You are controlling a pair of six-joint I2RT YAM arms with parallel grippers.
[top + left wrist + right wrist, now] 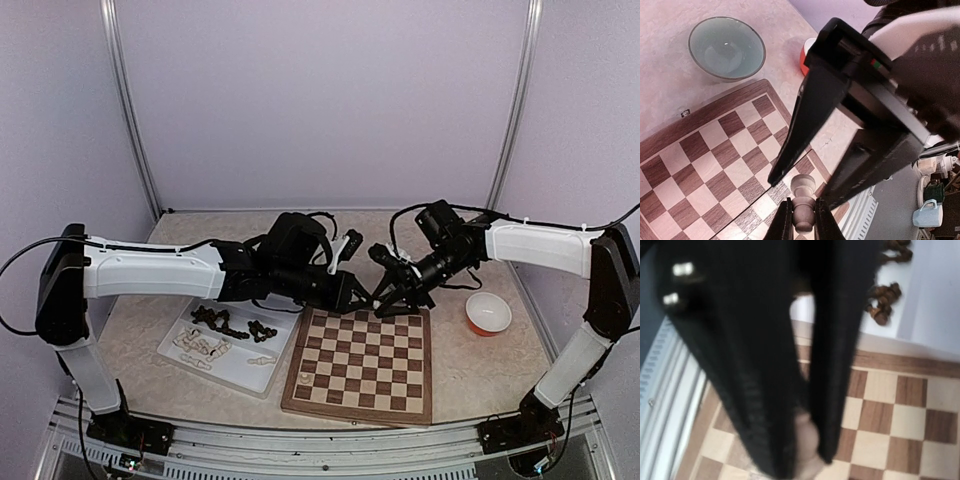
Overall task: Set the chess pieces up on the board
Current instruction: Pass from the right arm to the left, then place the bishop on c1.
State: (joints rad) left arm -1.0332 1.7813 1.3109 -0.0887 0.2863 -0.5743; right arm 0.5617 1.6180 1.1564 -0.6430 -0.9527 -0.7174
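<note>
The left gripper moves the cream-white bishop back across the board to the empty near row next, down onto a dark square there point(321, 386).
My left gripper point(362, 298) is shut on a cream-white bishop point(802, 186), its two fingers pinching the stem from both sides just above the far edge of the board point(360, 365). My right gripper point(387, 303) meets it there. Its long black fingers point(807, 115) stand open on either side of the bishop's base, apart from it. The right wrist view is blurred and shows the pale bishop point(807, 440) between those fingers. One of the other chess pieces, a cream one, stands on the board; the rest, dark ones point(225, 322) and cream ones point(200, 348), lie in the white tray point(240, 368).
An orange-red bowl point(488, 313) sits right of the board. A grey-green bowl point(727, 47) stands on the table beyond the board's corner. The white tray lies left of the board, and the metal rail runs along the near table edge.
</note>
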